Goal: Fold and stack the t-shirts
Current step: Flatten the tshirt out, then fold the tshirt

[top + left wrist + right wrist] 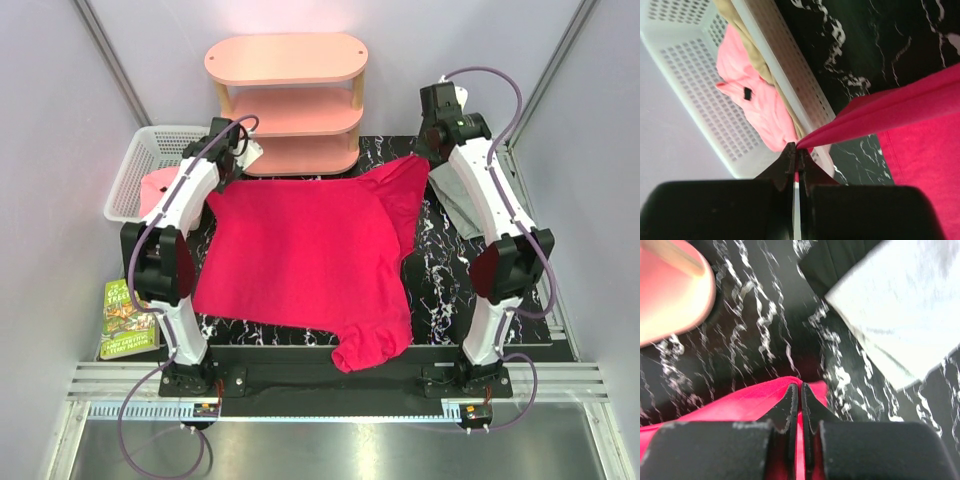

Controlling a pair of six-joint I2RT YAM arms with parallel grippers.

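My right gripper draws the t-shirt's pinched corner back and down onto the spread body of the crimson-red t-shirt next, since both grippers stretch the t-shirt's far edge between them.
The crimson-red t-shirt (305,250) lies spread over the black marbled table, one sleeve hanging over the near edge. My left gripper (236,160) is shut on its far left corner, and the cloth (880,107) runs taut from the jaws (798,152). My right gripper (430,155) is shut on the far right corner, with red cloth (740,400) pinched between the jaws (800,390). The light grey t-shirt (458,192) lies at the right, partly under my right arm; it also shows in the right wrist view (895,305).
A pink three-tier shelf (290,105) stands at the back centre. A white perforated basket (145,165) at the back left holds pink and tan cloth (755,95). A green book (125,320) lies on the table at the front left.
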